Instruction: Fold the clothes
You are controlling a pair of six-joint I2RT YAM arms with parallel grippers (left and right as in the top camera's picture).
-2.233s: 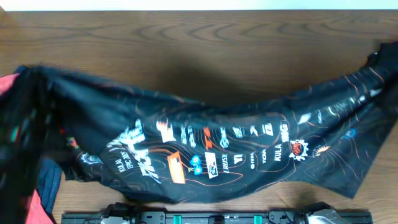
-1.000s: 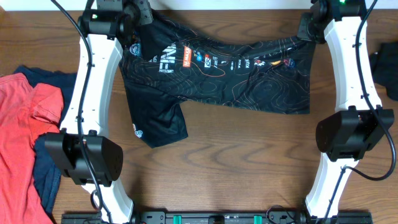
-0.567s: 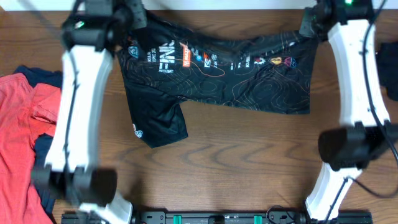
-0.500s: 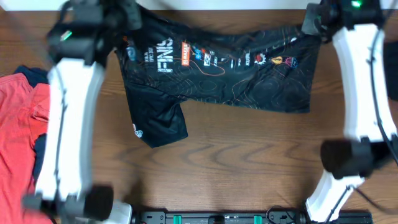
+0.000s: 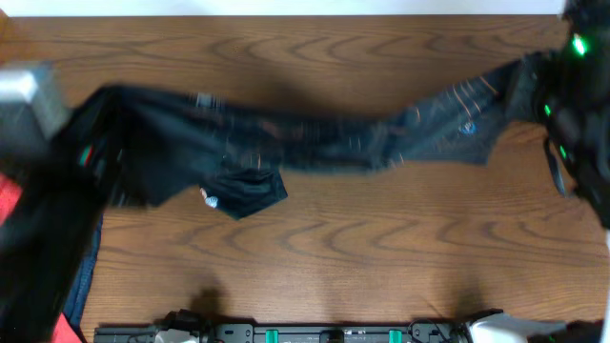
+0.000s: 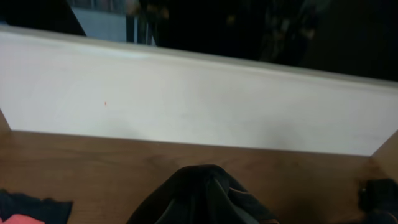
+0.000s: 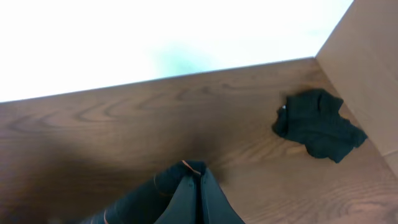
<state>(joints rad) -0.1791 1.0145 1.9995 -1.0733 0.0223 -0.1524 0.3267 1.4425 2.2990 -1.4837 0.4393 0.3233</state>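
The jersey [image 5: 315,143] hangs bunched above the table, so I will move my left gripper outward and down onto the bare wood by the white wall [image 5: 227,46] and release.
The black jersey [image 5: 315,143] is stretched in a long blurred band between my two grippers, raised off the table. One sleeve [image 5: 243,191] still droops onto the wood. My left gripper [image 5: 95,110] is shut on the jersey's left end. In the left wrist view the cloth [image 6: 205,193] bunches over the jaws and hides them. My right gripper [image 5: 534,81] is shut on the right end. In the right wrist view its fingers [image 7: 186,202] press together with an orange-trimmed fold [image 7: 186,171] pinched at their tips.
A red top [image 5: 8,191] and a navy top [image 5: 88,276] lie at the table's left edge, partly under my left arm. A small black garment [image 7: 317,124] lies crumpled near the right corner. A white wall [image 6: 186,99] runs along the far edge.
Both arms have swung down and apart from the far edge. The jersey, mostly lying on the table before with only its far edge held up, is now pulled into a taut band. The arms and the lifted cloth are motion-blurred.
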